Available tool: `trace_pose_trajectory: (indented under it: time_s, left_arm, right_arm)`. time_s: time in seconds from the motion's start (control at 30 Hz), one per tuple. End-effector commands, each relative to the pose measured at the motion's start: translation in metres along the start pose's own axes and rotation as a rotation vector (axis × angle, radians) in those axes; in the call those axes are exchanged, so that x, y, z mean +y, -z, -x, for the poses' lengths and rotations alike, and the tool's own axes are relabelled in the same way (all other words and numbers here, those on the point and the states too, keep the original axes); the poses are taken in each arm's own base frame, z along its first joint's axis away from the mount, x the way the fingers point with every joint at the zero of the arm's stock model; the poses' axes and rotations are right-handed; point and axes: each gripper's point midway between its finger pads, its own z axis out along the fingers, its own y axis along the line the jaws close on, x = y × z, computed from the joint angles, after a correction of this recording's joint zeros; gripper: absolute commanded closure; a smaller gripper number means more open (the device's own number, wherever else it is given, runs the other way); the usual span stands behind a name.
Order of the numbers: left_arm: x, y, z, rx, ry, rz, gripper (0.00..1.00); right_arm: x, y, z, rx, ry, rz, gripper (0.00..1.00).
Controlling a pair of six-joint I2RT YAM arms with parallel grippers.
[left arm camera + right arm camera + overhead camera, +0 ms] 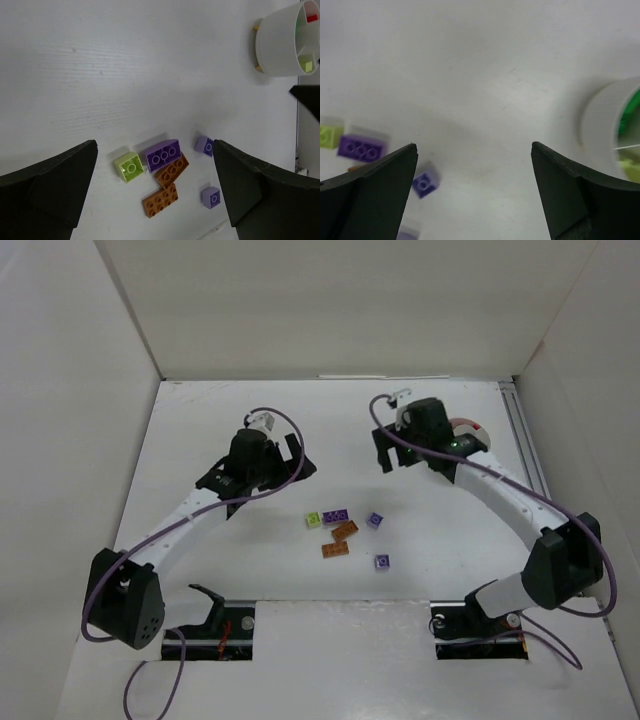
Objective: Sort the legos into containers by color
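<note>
My open right gripper comes back and down onto the small purple brick nearer the dish next, where bare table around it leaves room for both fingers.
Several loose legos lie mid-table: a yellow-green brick (313, 519), a purple brick (336, 515), two orange-brown bricks (345, 530) (335, 549) and two small purple bricks (375, 520) (382, 561). The left wrist view shows them below my open, empty left gripper (154, 145): yellow-green (129, 166), purple (162, 155), orange-brown (171, 170). The white divided dish (287, 42) holds red, green and yellow-green pieces; in the top view it (470, 428) is mostly hidden behind the right wrist. My right gripper (473, 146) is open and empty over bare table, left of the dish (607, 127).
White walls close in the table at the left, back and right. A rail runs along the right edge (523, 440). The arm bases and cable slots sit at the near edge.
</note>
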Motion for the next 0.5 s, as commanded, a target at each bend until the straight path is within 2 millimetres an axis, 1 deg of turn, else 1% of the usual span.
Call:
trace_pose_trajectory:
  time_s: [0.0, 0.03, 0.07, 0.1, 0.13, 0.17, 0.2, 0.23, 0.27, 0.3, 0.33, 0.37, 0.4, 0.43, 0.47]
  left_arm:
    - [-0.009, 0.009, -0.024, 0.004, 0.010, 0.021, 0.01]
    - [-0.011, 0.008, -0.032, 0.022, 0.011, 0.016, 0.01]
    - [-0.007, 0.007, -0.043, 0.046, 0.023, 0.035, 0.01]
    - [-0.011, 0.011, -0.046, 0.052, 0.026, 0.026, 0.01]
    - [-0.014, 0.012, -0.053, 0.071, 0.016, 0.024, 0.01]
    - [-0.013, 0.014, -0.060, 0.085, 0.025, 0.026, 0.01]
    - [-0.009, 0.018, -0.067, 0.092, 0.019, 0.036, 0.01]
    - [-0.009, 0.020, -0.073, 0.101, 0.011, 0.029, 0.01]
    - [-0.004, 0.021, -0.076, 0.099, 0.020, 0.040, 0.01]
    - [0.003, 0.020, -0.084, 0.101, 0.020, 0.042, 0.01]
    - [0.003, 0.024, -0.084, 0.086, 0.020, 0.027, 0.01]
    - [0.009, 0.024, -0.084, 0.066, 0.030, 0.040, 0.01]
    - [0.012, 0.025, -0.084, 0.056, 0.029, 0.043, 0.01]
    - [0.012, 0.027, -0.085, 0.050, 0.043, 0.038, 0.01]
    - [0.016, 0.028, -0.087, 0.046, 0.043, 0.047, 0.01]
  right_arm:
    - [0.057, 0.008, -0.023, -0.007, -0.081, 0.029, 0.00]
    - [0.055, 0.006, -0.031, -0.004, -0.127, 0.009, 0.00]
    - [0.082, 0.004, -0.050, 0.019, -0.116, 0.050, 0.00]
    - [0.095, 0.007, -0.055, 0.025, -0.174, 0.057, 0.00]
    - [0.095, 0.007, -0.061, 0.023, -0.196, 0.012, 0.00]
    - [0.110, 0.010, -0.066, 0.024, -0.199, 0.019, 0.00]
    - [0.113, 0.008, -0.079, 0.066, -0.243, -0.016, 0.00]
    - [0.110, 0.006, -0.082, 0.061, -0.254, -0.066, 0.00]
    - [0.114, 0.004, -0.090, 0.075, -0.256, -0.075, 0.00]
    - [0.121, 0.003, -0.094, 0.081, -0.259, -0.075, 0.01]
    - [0.124, -0.004, -0.104, 0.101, -0.283, -0.091, 0.03]
    - [0.125, -0.008, -0.108, 0.105, -0.281, -0.093, 0.04]
    - [0.130, -0.011, -0.110, 0.108, -0.293, -0.089, 0.04]
    - [0.132, -0.018, -0.114, 0.114, -0.301, -0.093, 0.06]
    - [0.132, -0.021, -0.117, 0.125, -0.295, -0.099, 0.06]
